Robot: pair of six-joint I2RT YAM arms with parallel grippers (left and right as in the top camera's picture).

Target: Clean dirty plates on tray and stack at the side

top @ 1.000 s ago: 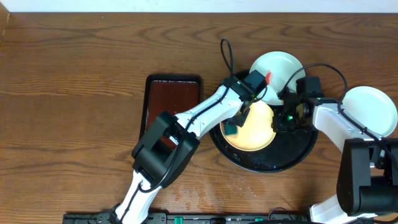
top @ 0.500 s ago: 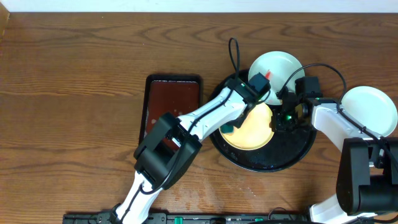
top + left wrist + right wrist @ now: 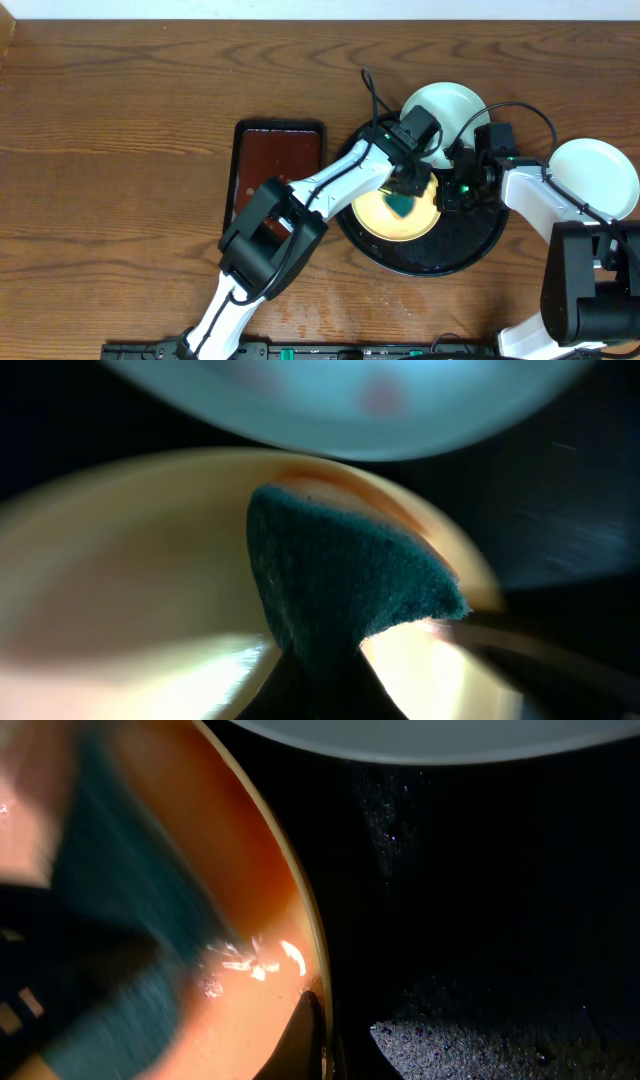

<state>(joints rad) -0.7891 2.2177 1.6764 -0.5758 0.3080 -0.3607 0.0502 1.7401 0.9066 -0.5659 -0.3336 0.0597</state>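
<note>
I will next raise my left gripper, carry the sponge [image 3: 402, 207] to the empty reddish-brown tray [image 3: 270, 165] on the gripper's left in the overhead view, and lower to release it.
The pale yellow plate [image 3: 378, 212] lies in the black tray [image 3: 470, 250]. My left gripper [image 3: 404, 192] is shut on a dark green sponge [image 3: 402, 207] and presses it on the yellow plate; the left wrist view shows the sponge [image 3: 340, 580] on that plate [image 3: 130, 590]. My right gripper [image 3: 453, 190] is shut on the yellow plate's right rim [image 3: 300, 935]. A white plate [image 3: 452, 105] with a faint red smear [image 3: 380, 395] sits at the tray's back edge. Another white plate [image 3: 595, 175] lies on the table to the right of the tray.
A rectangular reddish-brown tray [image 3: 275, 165] lies left of the black tray, under my left arm. The wooden table [image 3: 120, 150] stretches to the left. Both arms cross over the black tray.
My left gripper has moved the sponge from the yellow plate's left side toward its middle and right. The right gripper has stayed on the rim.
</note>
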